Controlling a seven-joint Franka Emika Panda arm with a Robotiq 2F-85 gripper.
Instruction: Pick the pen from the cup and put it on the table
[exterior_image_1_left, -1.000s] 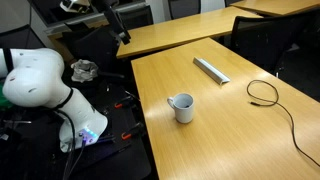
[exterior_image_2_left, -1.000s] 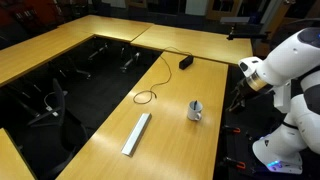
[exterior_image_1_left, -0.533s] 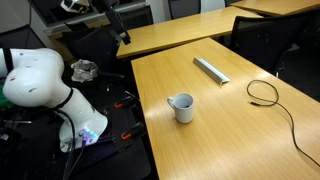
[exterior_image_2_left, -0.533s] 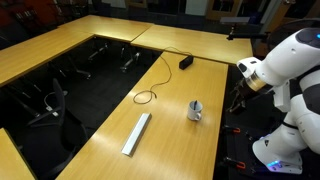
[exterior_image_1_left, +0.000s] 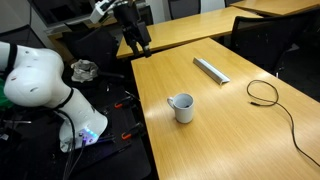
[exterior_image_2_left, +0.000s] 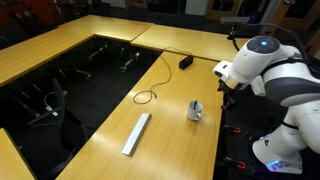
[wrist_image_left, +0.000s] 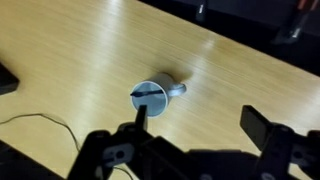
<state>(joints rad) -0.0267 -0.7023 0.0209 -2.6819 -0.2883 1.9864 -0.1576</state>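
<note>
My gripper swings outward over the white cup next, turns on the way and lowers onto the pen (wrist_image_left: 146, 92), since my open fingers hang high and apart from it.
The white cup stands upright on the light-wood table (exterior_image_1_left: 230, 130) in both exterior views (exterior_image_1_left: 182, 106) (exterior_image_2_left: 196, 110). In the wrist view the cup (wrist_image_left: 158, 103) is seen from above, and the pen (wrist_image_left: 146, 92) is a thin dark stick lying across its white inside. My gripper (wrist_image_left: 200, 125) is open and empty, high above the table, with the cup well below it and off to one side. In the exterior views the gripper (exterior_image_1_left: 140, 48) (exterior_image_2_left: 226, 86) hangs over the table's edge, apart from the cup.
A flat grey bar (exterior_image_1_left: 211, 69) (exterior_image_2_left: 136, 133) lies on the table past the cup. A looped black cable (exterior_image_1_left: 262, 92) (exterior_image_2_left: 147, 96) runs to a small black box (exterior_image_2_left: 186, 62). Chairs and other desks stand around.
The arm has swung from beside the desk to over the table's edge, closer to the cup. The cup has not moved.
</note>
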